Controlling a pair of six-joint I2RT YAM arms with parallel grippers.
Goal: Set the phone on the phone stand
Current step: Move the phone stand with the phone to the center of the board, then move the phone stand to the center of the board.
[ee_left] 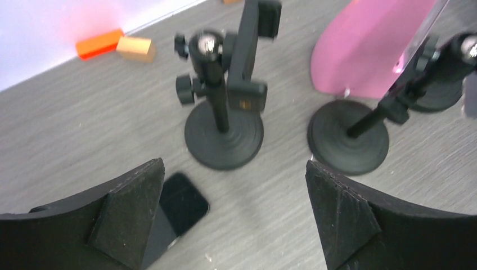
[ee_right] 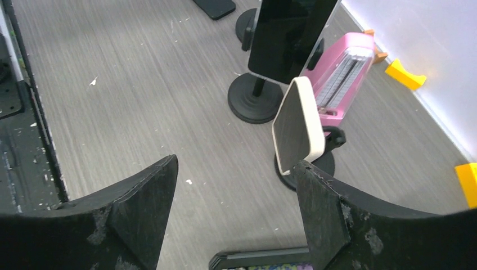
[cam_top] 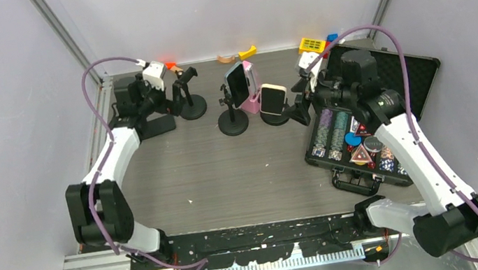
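Note:
My left gripper should move outward and to its right in the top view, with its fingers on both sides of the near jaw of the phone stand's empty clamp, because that jaw is that way.
Three black phone stands stand in a row at the back. The left stand (cam_top: 192, 105) (ee_left: 225, 132) has an empty clamp. A dark phone (cam_top: 237, 83) (ee_right: 289, 34) sits on the middle stand, and a cream-cased phone (cam_top: 273, 98) (ee_right: 298, 126) on the right stand (ee_right: 332, 160). Another black phone (ee_left: 181, 203) (cam_top: 157, 126) lies flat on the table, partly under my left finger. My left gripper (ee_left: 233, 216) (cam_top: 168, 104) hovers open above it, in front of the empty stand. My right gripper (ee_right: 236, 211) (cam_top: 301, 101) is open and empty, its right fingertip just beside the cream phone.
A pink wedge-shaped object (cam_top: 251, 98) (ee_right: 343, 70) stands behind the middle and right stands. An open black case of poker chips (cam_top: 364, 138) lies at the right, its edge (ee_right: 259, 260) below my right gripper. Small coloured blocks (ee_left: 118, 45) (cam_top: 312, 44) line the back wall.

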